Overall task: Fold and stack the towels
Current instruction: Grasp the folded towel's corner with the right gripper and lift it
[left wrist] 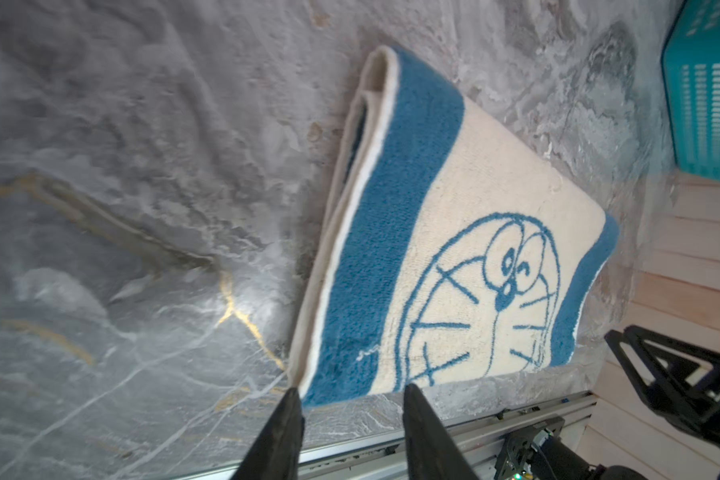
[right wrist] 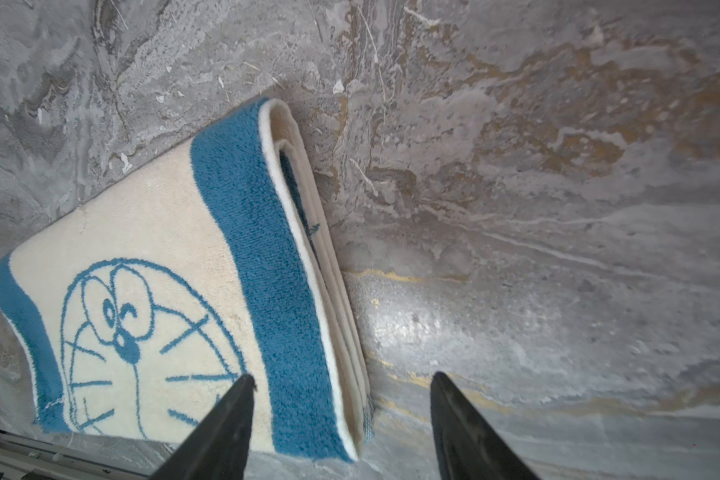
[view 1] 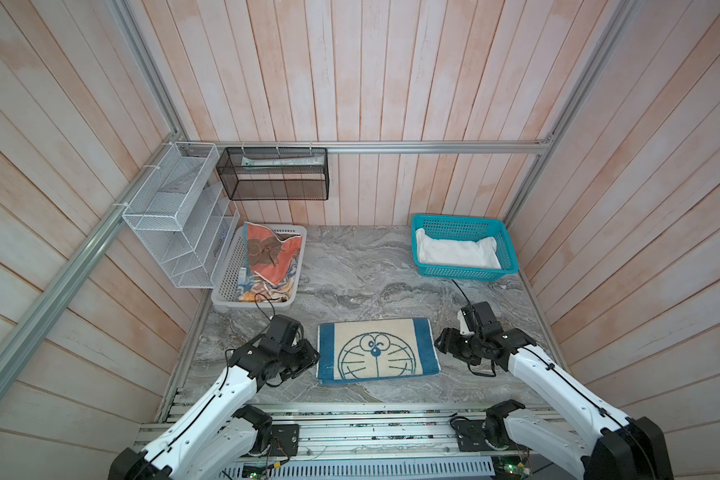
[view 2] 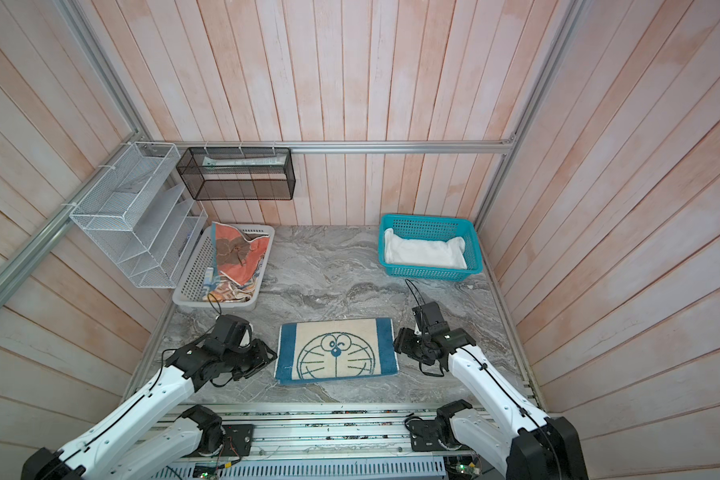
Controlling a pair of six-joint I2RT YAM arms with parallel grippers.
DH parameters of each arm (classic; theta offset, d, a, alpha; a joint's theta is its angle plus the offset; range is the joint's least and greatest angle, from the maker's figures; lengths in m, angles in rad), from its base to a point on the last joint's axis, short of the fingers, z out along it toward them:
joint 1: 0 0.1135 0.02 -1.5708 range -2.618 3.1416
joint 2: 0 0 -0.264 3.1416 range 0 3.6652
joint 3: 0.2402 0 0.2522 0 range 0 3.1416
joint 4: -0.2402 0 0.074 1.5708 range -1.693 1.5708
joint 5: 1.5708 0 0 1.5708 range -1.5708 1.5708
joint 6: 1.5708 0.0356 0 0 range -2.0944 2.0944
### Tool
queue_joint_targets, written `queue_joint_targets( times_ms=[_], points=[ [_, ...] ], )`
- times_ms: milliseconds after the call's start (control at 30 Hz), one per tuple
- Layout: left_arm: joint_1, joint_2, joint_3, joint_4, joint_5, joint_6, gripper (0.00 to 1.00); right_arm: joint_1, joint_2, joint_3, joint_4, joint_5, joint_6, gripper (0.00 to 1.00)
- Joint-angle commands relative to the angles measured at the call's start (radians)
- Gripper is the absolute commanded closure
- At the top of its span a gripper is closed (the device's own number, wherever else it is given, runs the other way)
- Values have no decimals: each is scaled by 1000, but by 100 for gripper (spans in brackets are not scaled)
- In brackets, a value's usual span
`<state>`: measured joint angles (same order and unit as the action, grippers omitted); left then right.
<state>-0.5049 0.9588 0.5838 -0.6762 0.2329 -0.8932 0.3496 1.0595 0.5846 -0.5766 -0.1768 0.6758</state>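
Observation:
My right gripper comes down over the folded layers by the towel's near corner next and closes. The towel's blue edge lies below it, lined up between its spread fingers.
The blue-cream cartoon towel lies folded flat on the marble table, near its front. My left gripper is at the towel's left edge, open, its fingers hovering just beside the towel without clamping it. My right gripper is at the right edge, also open, with the folded layers between its spread fingers. A white towel lies folded in the teal basket. The coral-orange towel lies crumpled in the white basket, over a blue, orange and cream one.
A white wire rack and a black mesh basket hang on the back left wall. An aluminium rail runs along the table's front edge. Wooden walls close in both sides.

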Motion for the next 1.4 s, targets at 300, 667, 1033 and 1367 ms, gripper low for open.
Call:
queue_joint_targets(
  times_ms=[300,667,1033,1367],
  points=[
    [-418,650,264,741,162,-74,67,-14,172,-110,247,-164,17,32],
    [-425,860,286,755,176,-115,68,-16,278,-186,419,-313,40,44],
    [-334,740,224,681,137,-59,68,34,296,59,325,-259,-14,100],
    [-141,656,237,581,115,78,68,25,661,752,90,-210,-221,100]
  ],
)
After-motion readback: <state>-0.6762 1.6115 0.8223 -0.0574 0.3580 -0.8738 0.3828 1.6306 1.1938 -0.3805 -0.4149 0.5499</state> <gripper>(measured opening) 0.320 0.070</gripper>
